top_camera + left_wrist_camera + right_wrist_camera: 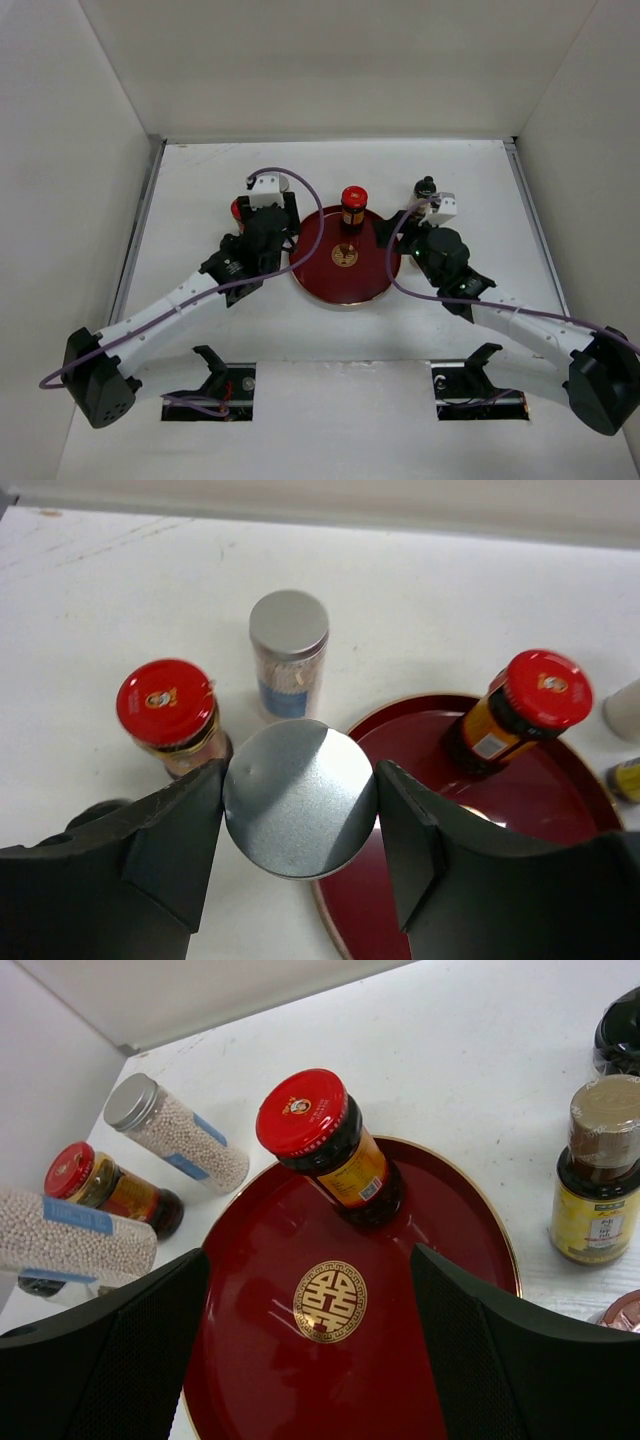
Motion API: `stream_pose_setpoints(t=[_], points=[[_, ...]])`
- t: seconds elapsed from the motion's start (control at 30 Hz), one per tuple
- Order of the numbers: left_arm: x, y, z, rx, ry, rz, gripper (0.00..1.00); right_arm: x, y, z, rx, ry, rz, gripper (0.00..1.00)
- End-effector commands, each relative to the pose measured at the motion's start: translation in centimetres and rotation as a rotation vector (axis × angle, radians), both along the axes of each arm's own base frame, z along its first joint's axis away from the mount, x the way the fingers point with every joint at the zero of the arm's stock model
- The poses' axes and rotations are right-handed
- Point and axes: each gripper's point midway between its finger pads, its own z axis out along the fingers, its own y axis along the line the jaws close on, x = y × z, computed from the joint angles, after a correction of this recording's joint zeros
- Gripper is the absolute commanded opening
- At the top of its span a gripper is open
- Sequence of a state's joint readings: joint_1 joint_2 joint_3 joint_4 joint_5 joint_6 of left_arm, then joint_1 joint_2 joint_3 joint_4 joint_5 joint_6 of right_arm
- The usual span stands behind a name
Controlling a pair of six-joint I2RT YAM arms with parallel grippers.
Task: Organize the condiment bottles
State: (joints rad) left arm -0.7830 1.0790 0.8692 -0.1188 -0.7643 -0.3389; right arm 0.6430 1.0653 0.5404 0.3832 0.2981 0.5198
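My left gripper will next bring the silver-capped bottle of white grains over the tray's rim, then put it down on the tray (560, 820) next to the red-capped amber bottle.
My left gripper (298, 780) is shut on a silver-capped bottle (298, 798) of white grains, holding it at the left rim of the dark red tray (560, 820). The same bottle shows in the right wrist view (75, 1235). A second silver-capped bottle (288, 650) and a red-capped jar (168, 710) stand on the table beyond it. A red-capped amber bottle (325, 1145) stands at the tray's far edge (353, 205). My right gripper (308, 1260) is open and empty above the tray's right rim, facing the gold emblem (330, 1302).
To the right of the tray stand a tan-capped bottle with a yellow label (600, 1175), a black-capped bottle (426, 186) and a pink cap (625, 1310) at the view's edge. White walls enclose the table (200, 330) on three sides.
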Motion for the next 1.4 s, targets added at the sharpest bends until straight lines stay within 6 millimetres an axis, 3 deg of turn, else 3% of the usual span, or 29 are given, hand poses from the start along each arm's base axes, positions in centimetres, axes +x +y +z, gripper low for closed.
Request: stream_pose_setpoints(t=[0.0,0.13,0.27,0.6,0.87,0.97,1.03,1.13,1.37], points=[[1.4,-2.2,6.4,-0.132,-0.168,-0.015,0.35,0.0,0.1,2.5,0.067,-0.072,-0.001,0.85],[3.0,-5.7,6.6,-0.133,-0.162,-0.098,0.36,0.1,-0.4,2.6,0.068,-0.075,-0.024,0.85],[5.2,-8.9,5.0,-0.151,-0.146,-0.163,0.37,0.2,-0.6,2.4,0.066,-0.073,-0.034,0.85],[10.3,-11.9,1.5,-0.107,-0.110,-0.181,0.37,0.3,-0.8,2.3,0.067,-0.071,-0.043,0.85],[12.4,-12.8,-0.6,-0.068,-0.099,-0.171,0.39,0.3,-0.8,2.3,0.066,-0.072,-0.040,0.85],[12.8,-12.6,-1.2,-0.061,-0.095,-0.156,0.51,0.5,-0.9,2.0,0.061,-0.063,-0.045,0.85],[12.7,-12.4,-1.4,-0.056,-0.093,-0.149,0.66,0.6,-0.9,1.9,0.060,-0.062,-0.046,0.86],[12.3,-12.3,-0.8,-0.070,-0.111,-0.150,0.82,0.4,-0.8,2.2,0.065,-0.068,-0.045,0.87],[10.3,-10.5,3.6,-0.108,-0.182,-0.136,0.88,0.4,-1.1,2.5,0.072,-0.076,-0.051,0.88]])
